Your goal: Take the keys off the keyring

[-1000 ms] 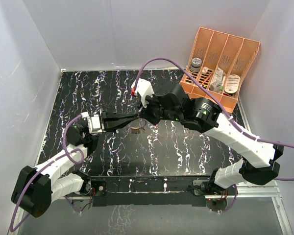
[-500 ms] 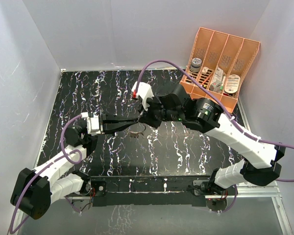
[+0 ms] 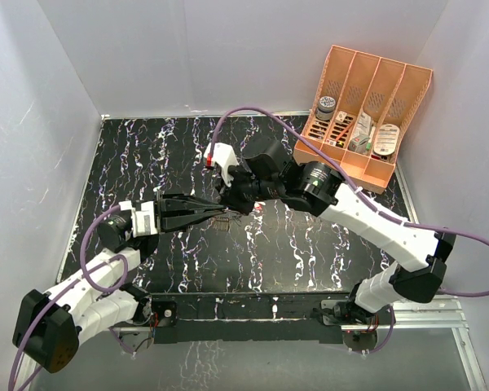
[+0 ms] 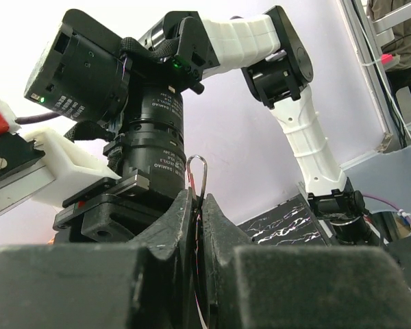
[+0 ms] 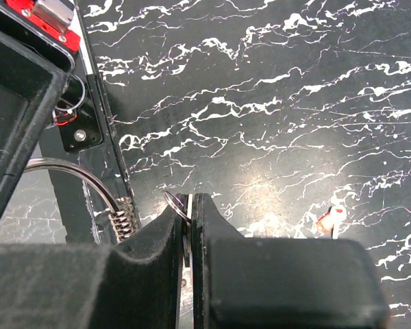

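I will tilt my left gripper downward next, and then I will lower it outward to let go of the keyring (image 4: 199, 173) on the black marbled table.
Over the middle of the black marbled table my two grippers meet tip to tip. The left gripper (image 3: 223, 211) (image 4: 198, 203) is shut on the keyring (image 4: 199, 173), whose thin wire loop sticks up out of its jaws. In the right wrist view the keyring (image 5: 63, 166) curves down to the keys (image 5: 123, 218), seen edge-on. The right gripper (image 3: 229, 201) (image 5: 190, 203) is shut on a flat silvery key with a small wire loop at its tip (image 5: 172, 203). The keys (image 3: 222, 222) hang just below both sets of fingertips. A small red piece (image 5: 331, 219) lies on the table.
An orange organiser (image 3: 342, 160) with several filled compartments stands at the back right, against the wall. White walls close in the table on three sides. The right arm's purple cable (image 3: 261, 112) arches over the far half of the table.
Both grippers have moved left together, still shut, carrying the keyring and the hanging keys with them. The left arm has drawn back towards its side.
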